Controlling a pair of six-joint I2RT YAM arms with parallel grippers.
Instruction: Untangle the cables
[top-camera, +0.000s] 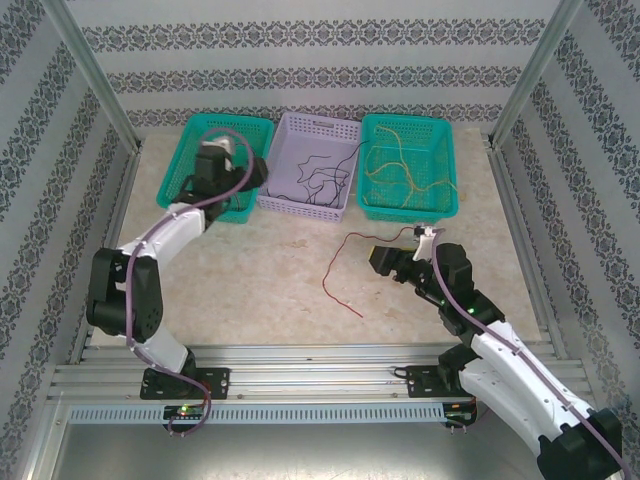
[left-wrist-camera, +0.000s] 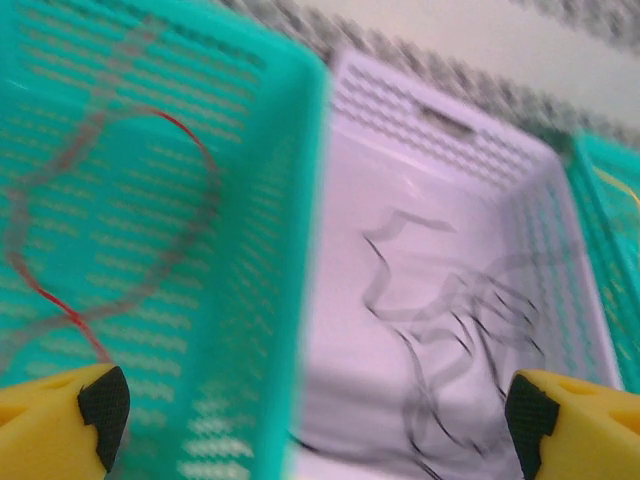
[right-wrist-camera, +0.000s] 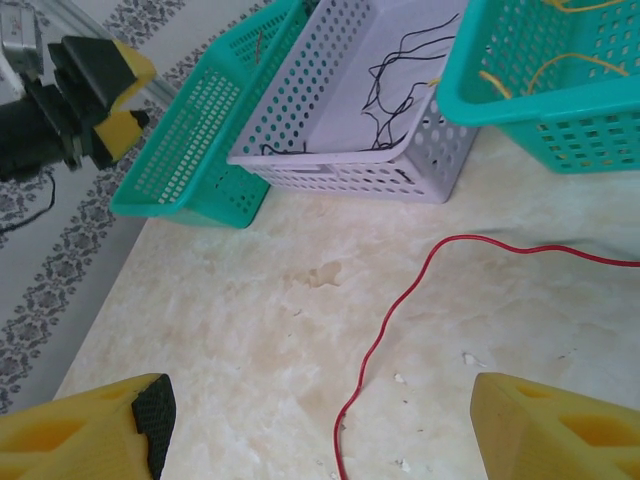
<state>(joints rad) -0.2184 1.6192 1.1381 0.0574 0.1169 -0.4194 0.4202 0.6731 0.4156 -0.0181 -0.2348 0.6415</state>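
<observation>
The red cable's middle part (top-camera: 334, 259) lies loose on the table outside every basket, so my left gripper moves back past the lilac basket (top-camera: 300, 130) and down onto it next.
A red cable (top-camera: 330, 275) lies loose on the table, curving from near my right gripper (top-camera: 383, 260) toward the front. In the right wrist view the red cable (right-wrist-camera: 400, 300) runs between the wide-open fingers of that gripper (right-wrist-camera: 315, 425), which hold nothing. Black cables (top-camera: 325, 180) lie tangled in the lilac basket (top-camera: 300, 130). Yellow-green cables (top-camera: 400, 165) lie in the right green basket (top-camera: 445, 165). My left gripper (top-camera: 254, 172) hovers open over the seam between the left green basket (left-wrist-camera: 290, 200) and the lilac basket (left-wrist-camera: 440, 120). Below it lie a red cable (left-wrist-camera: 190, 140) and black cables (left-wrist-camera: 450, 330).
Three baskets stand side by side along the back of the table (top-camera: 250, 270). Metal frame posts (top-camera: 95, 80) and patterned walls close in both sides. The left arm (top-camera: 150, 245) reaches up the left side, and the right arm (top-camera: 470, 310) comes in from the front right.
</observation>
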